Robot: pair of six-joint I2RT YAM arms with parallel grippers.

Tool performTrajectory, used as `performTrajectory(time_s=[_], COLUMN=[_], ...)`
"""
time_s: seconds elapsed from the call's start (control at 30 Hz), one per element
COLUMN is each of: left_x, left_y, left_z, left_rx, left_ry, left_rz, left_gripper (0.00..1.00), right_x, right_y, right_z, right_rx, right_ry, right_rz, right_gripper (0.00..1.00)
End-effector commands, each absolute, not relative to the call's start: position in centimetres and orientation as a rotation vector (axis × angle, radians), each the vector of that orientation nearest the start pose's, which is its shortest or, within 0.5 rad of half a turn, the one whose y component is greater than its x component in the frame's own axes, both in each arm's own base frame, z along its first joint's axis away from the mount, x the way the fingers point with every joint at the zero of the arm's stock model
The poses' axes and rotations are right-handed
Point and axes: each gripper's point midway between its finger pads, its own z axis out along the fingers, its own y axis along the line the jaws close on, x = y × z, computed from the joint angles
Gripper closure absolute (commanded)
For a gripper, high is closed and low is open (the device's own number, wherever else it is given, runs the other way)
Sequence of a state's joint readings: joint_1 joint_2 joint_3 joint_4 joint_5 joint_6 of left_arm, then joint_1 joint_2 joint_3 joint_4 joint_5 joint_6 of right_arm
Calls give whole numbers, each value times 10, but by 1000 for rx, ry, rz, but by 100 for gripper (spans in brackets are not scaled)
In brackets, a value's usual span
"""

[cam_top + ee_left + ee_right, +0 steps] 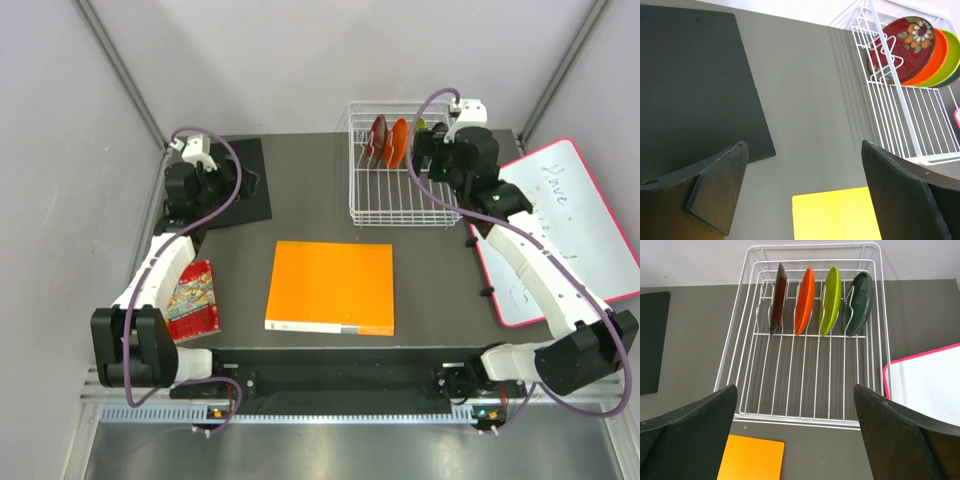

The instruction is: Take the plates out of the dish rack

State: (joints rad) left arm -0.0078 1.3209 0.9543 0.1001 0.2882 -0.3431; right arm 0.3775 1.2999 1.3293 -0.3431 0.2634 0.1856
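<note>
Next, my right gripper needs to shift left in the top view to the dark red plate below it and descend astride the plate's near rim (373, 151) (776, 312), as the plate stands on edge.
The white wire dish rack (400, 190) stands at the table's far right. Four plates stand on edge in its far end. In the right wrist view they run left to right: dark red (779, 297), orange (805, 300), lime green (831, 300), grey-blue (860, 302). My right gripper (795, 390) is open and empty, above the rack's near end (805, 385), short of the plates; in the top view the right gripper (432, 165) hovers over the rack's right side. My left gripper (805, 145) is open and empty at far left (212, 185), over the black mat's right edge, with the rack (910, 125) and dark red plate (902, 45) to its right.
A big flat orange square (332, 287) lies mid-table. A pink-edged whiteboard (560, 230) lies right of the rack. A black mat (235, 180) lies under the left arm at far left. A red patterned book (192, 300) lies near the left edge.
</note>
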Motion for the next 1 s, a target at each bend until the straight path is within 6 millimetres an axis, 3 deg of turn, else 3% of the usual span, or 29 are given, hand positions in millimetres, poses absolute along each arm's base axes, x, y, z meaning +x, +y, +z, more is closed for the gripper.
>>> performTrajectory(time_s=[0.0, 0.03, 0.13, 0.2, 0.23, 0.3, 0.33, 0.37, 0.63, 0.97], left_x=[435, 437, 442, 444, 446, 448, 451, 452, 468, 472], left_y=[-62, -62, -57, -58, -58, -63, -66, -69, -76, -85], left_z=[268, 268, 262, 256, 250, 246, 241, 239, 206, 192], left_rx=[-118, -125, -180, -163, -170, -170, -166, -175, -225, -217], left_ry=[1783, 1779, 1782, 1784, 1796, 1811, 1823, 1826, 1855, 1870], left_rz=[-492, -493, -487, -481, -482, -517, -534, -562, -633, -658], left_gripper=[1, 1, 1, 1, 1, 1, 1, 1, 1, 1], right_x=[400, 401, 410, 421, 434, 448, 462, 470, 538, 597], right_y=[128, 138, 137, 138, 142, 152, 158, 161, 190, 212], right_z=[351, 358, 339, 342, 327, 333, 315, 323, 291, 255], right_rx=[-13, -67, -92, -78, -69, -89, -93, -96, -125, -142], right_ry=[1782, 1741, 1764, 1779, 1824, 1839, 1880, 1876, 1930, 1911], right_rz=[199, 245, 190, 177, 156, 173, 155, 155, 78, 26], right_gripper=[0, 0, 0, 0, 0, 0, 0, 0, 1, 19])
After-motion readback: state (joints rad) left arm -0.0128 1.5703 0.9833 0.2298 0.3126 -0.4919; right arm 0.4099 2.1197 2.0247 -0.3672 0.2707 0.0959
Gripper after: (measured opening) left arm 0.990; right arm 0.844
